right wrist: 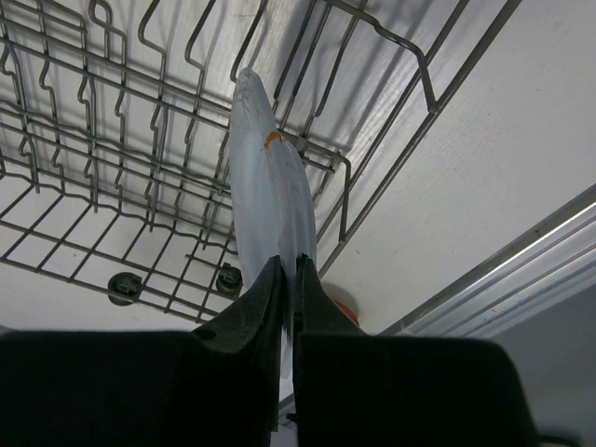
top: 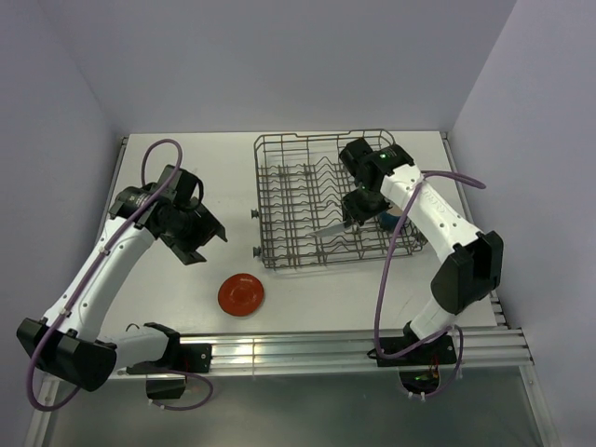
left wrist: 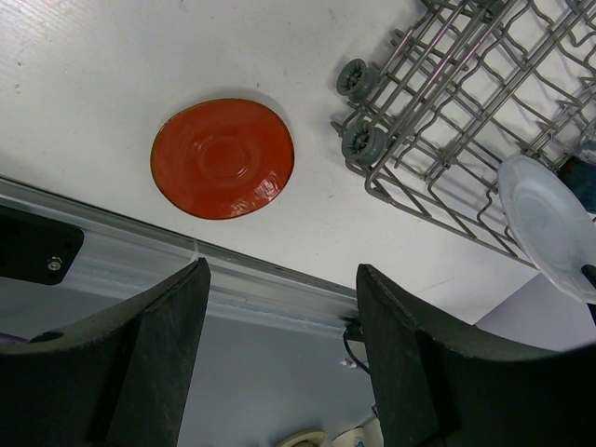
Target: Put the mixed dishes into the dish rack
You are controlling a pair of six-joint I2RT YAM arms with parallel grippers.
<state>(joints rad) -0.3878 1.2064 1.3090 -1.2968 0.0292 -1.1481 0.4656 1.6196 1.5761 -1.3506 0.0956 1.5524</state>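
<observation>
The robot's right gripper will next lower the pale blue-grey plate and move it slightly toward the dark blue mug.
The dish rack stands at the back right of the table. My right gripper hangs over its right half, shut on the rim of the pale blue-grey plate, which is held edge-on above the tines. That plate juts toward the rack's left side. The red-orange plate lies flat on the table in front of the rack's left corner. My left gripper hovers open and empty to the upper left of it, with the red-orange plate ahead of its fingers. A dark blue mug sits in the rack's right side.
An aluminium rail runs along the table's near edge. The rack's small wheels stick out on its left side. Walls close in at the back and on both sides.
</observation>
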